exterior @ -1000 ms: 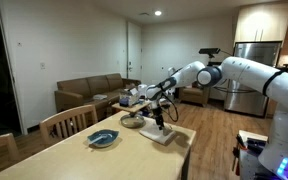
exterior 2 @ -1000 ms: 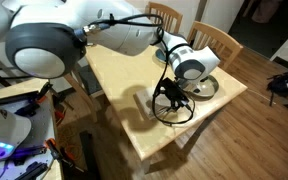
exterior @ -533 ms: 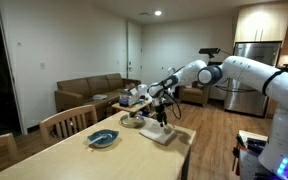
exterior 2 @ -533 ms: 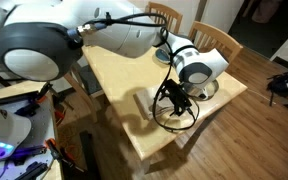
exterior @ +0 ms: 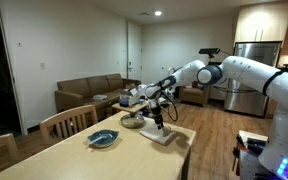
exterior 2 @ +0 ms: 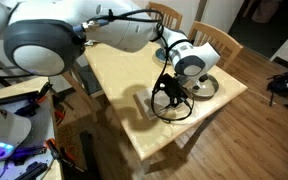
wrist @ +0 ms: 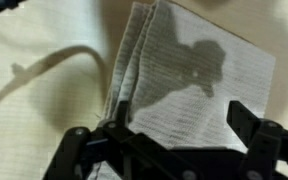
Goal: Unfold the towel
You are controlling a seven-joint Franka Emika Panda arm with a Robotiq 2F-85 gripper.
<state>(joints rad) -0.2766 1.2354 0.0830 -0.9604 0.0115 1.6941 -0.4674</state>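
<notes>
My gripper has one open finger hanging beside the towel's folded edge [wrist: 145, 62], so I will shift it slightly toward the top of the wrist view and close there.
The towel [wrist: 199, 70] is an off-white ribbed cloth lying folded flat on the pale table; its layered edges show on its left side in the wrist view. In an exterior view the towel [exterior: 164, 134] lies near the table's end. My gripper [wrist: 182, 125] hangs just above it, open, with one black finger [wrist: 119, 112] over the folded edge and the other finger [wrist: 246, 118] over the cloth's right part. Nothing is between the jaws. In an exterior view the gripper [exterior 2: 172, 103] covers part of the towel.
A blue dish [exterior: 103, 138] sits further along the table [exterior: 134, 155]. A round glass pot lid lies close beside the towel. A shadow [wrist: 54, 65] curves over the table left of the towel. Wooden chairs [exterior: 69, 122] stand along the table's side.
The gripper has only wavered slightly above the towel. Its jaws stay open and the towel has not moved.
</notes>
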